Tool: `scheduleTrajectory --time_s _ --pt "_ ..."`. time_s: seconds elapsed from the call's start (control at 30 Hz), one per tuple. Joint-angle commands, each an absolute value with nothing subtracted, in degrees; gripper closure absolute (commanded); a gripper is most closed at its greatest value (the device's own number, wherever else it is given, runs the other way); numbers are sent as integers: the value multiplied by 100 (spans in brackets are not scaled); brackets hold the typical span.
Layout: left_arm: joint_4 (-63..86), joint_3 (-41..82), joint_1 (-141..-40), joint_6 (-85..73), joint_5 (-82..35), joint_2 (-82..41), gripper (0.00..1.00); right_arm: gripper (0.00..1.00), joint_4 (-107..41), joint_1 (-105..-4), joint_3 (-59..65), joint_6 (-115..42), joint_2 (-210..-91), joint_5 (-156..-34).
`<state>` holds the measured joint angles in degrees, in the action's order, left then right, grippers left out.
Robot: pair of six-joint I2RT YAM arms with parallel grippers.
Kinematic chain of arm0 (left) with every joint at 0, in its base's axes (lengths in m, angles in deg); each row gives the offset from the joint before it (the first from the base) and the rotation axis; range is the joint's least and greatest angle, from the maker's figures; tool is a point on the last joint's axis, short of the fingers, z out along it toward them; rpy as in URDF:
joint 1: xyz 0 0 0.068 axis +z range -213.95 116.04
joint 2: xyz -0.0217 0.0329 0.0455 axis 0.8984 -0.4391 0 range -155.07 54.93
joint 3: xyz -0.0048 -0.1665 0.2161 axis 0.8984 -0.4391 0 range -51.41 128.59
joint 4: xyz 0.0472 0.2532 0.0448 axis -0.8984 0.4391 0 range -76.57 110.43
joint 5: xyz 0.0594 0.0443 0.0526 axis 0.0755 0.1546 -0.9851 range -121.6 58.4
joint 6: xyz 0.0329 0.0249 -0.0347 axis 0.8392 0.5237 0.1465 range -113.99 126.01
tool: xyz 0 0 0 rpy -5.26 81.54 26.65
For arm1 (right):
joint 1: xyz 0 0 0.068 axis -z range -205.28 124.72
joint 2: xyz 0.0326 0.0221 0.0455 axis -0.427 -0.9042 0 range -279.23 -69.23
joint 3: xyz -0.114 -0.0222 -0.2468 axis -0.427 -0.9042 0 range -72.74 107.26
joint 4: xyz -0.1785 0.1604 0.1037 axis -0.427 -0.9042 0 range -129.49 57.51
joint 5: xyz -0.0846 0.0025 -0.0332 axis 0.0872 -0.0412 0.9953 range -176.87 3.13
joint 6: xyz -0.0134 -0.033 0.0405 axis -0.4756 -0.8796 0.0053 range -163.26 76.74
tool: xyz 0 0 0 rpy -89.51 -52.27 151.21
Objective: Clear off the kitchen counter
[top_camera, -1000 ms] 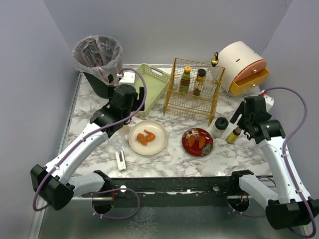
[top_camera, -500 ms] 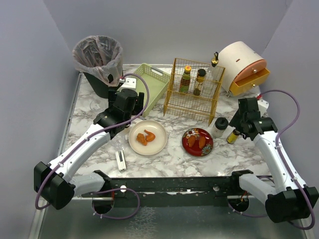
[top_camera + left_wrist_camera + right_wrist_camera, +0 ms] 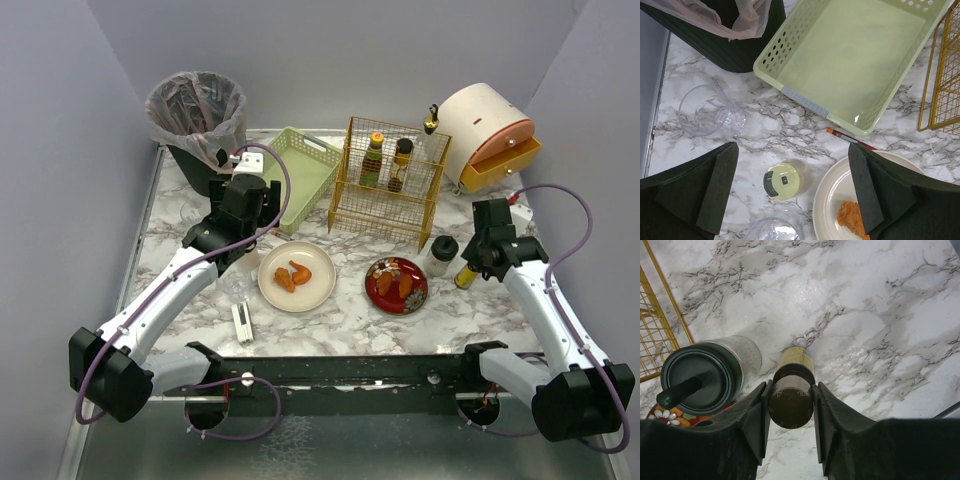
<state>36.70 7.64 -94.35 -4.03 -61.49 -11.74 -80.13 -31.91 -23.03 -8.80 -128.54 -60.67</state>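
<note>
The right gripper carries the yellow bottle (image 3: 466, 272) up, outward and to the left in the top view next. It goes there for release onto the gold rack's lower shelf (image 3: 407, 208), because that shelf stands empty.
The kitchen counter (image 3: 350, 312) is white marble with grey veins. My right gripper (image 3: 791, 390) is shut on the dark cap of a small yellow bottle (image 3: 791, 405), which stands upright on the counter; both fingers press its sides. From above, that bottle (image 3: 466, 272) stands right of a black-lidded shaker (image 3: 441, 254). My left gripper (image 3: 792, 160) hangs open and empty over a small yellow-green lidded jar (image 3: 783, 181), beside a cream plate (image 3: 832, 200) holding orange food (image 3: 852, 220).
Near the left gripper are a clear cup on its side (image 3: 710, 116), another clear cup (image 3: 772, 231), a red pen (image 3: 851, 139) and the pale green tray (image 3: 855, 55). Further off: a lined bin (image 3: 197, 125), gold rack (image 3: 388, 180), red plate (image 3: 396, 285), drawer unit (image 3: 490, 135).
The right gripper has come down onto the small bottle and its jaws have closed on the cap. The left arm shifted slightly and stayed open.
</note>
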Motion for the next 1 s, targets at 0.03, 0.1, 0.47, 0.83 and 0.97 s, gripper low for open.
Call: scheduleTrajectory --time_s 0.03,0.1,0.47,0.83,0.97 --pt "3574 631 -9341 -445 -5960 -1131 1 62 -7831 -3155 -2345 -921 -12726 -5959" --pt "3575 609 -9327 -441 -5956 -1125 1 67 -7788 -3164 -2353 -1070 -12649 -5885" --pt "3569 629 -9221 -456 -5825 -1161 1 92 -7966 -3158 -1578 -1696 -12299 -5641" --pt "3611 626 -9079 -505 -5794 -1149 1 100 -8065 -3160 254 -3198 -12536 -7199" --pt "3610 610 -9034 -549 -5667 -1139 1 100 -8268 -3168 926 -3342 -13080 -8101"
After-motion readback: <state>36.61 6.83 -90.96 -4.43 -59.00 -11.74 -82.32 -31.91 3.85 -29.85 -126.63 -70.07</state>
